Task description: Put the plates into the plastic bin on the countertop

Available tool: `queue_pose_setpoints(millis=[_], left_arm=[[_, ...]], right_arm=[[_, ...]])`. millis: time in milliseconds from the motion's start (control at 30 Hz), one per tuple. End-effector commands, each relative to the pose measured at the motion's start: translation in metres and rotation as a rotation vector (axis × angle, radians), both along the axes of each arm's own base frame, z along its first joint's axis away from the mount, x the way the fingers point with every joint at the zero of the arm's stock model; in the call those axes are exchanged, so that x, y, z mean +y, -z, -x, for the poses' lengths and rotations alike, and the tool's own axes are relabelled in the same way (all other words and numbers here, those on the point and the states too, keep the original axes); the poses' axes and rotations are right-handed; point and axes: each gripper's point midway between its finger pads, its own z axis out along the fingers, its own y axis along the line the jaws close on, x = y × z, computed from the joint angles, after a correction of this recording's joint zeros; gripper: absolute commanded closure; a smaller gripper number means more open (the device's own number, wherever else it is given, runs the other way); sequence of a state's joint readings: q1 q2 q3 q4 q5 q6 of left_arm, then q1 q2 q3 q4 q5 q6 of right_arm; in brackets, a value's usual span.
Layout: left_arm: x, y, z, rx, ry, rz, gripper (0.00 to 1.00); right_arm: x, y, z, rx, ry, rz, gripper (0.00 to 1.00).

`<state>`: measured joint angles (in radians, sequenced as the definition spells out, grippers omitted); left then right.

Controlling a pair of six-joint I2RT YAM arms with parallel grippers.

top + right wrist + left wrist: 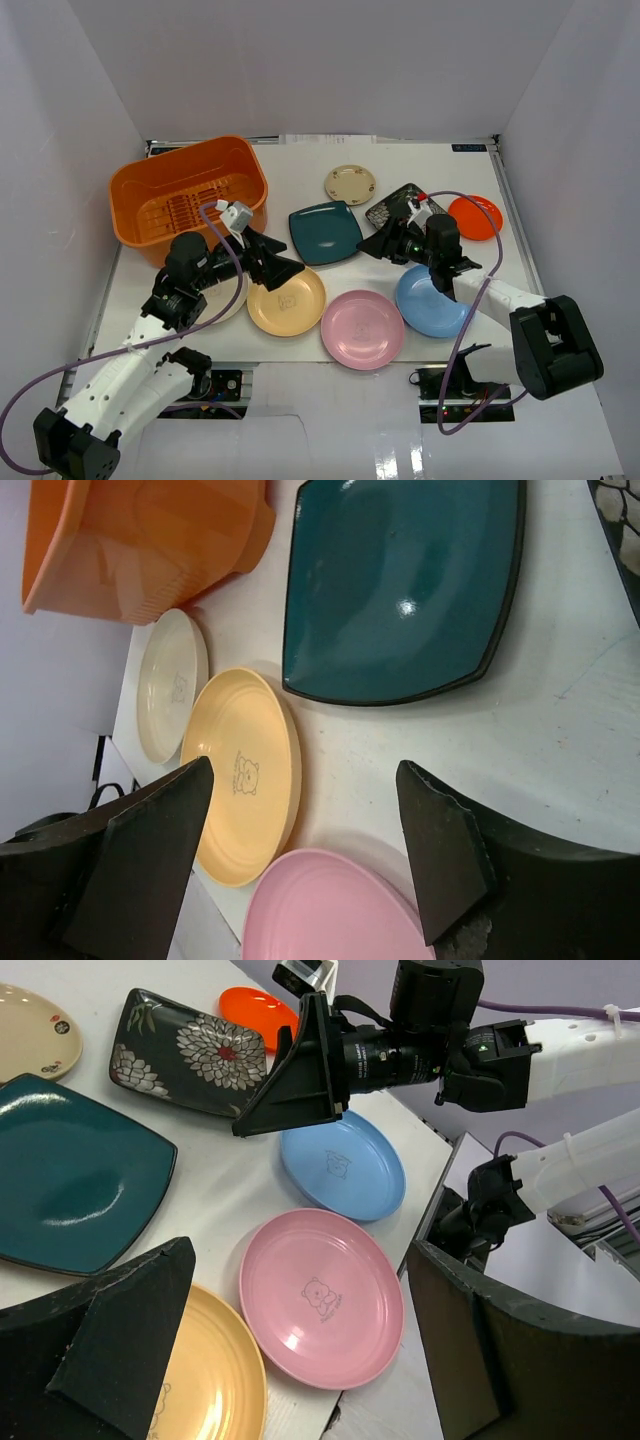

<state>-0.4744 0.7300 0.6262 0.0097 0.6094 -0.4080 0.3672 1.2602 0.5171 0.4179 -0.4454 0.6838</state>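
Observation:
The teal plate's edge [358,230] [505,620] facing the floral plate lies below my right gripper and beside its fingers, so I will next bring that gripper down onto it with its fingers open.
The orange plastic bin [185,195] stands at the back left of the white countertop [300,160]. Plates lie apart on it: small beige [350,184], square teal [325,232], black floral [408,200], orange-red [475,217], blue [430,300], pink [362,328], yellow [287,300]. A cream plate [170,680] lies partly under my left arm. My left gripper [272,262] hovers open above the back edge of the yellow plate [215,1370], holding nothing. Open and empty too, my right gripper [385,237] hangs between the teal plate [400,590] and the floral one.
White walls close in the countertop on three sides. The two grippers face each other about a plate's width apart over the middle. The right arm's purple cable [470,300] loops above the blue plate. The pink plate overhangs the front edge slightly.

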Motion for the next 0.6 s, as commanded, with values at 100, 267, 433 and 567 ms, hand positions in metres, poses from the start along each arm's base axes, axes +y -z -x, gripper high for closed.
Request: queue_pose_setpoints(millis=[100,267,433,567], left_arm=[[0.006,-0.007,-0.006,-0.011,-0.047,-0.019,0.02],[0.009,-0.006,-0.007,-0.007,-0.073,-0.024,0.02],[0.010,-0.004,-0.012,0.008,-0.099,-0.026,0.02],[0.011,-0.001,-0.016,0.026,-0.115,-0.030,0.02]], right_arm=[[0.000,-0.007,-0.031,-0.021,0.108,-0.018,0.19],[-0.006,0.011,-0.049,0.033,0.195,0.012,0.19],[-0.007,0.024,-0.058,0.078,0.266,-0.033,0.23],[-0.001,0.043,-0.065,0.137,0.271,-0.056,0.27]])
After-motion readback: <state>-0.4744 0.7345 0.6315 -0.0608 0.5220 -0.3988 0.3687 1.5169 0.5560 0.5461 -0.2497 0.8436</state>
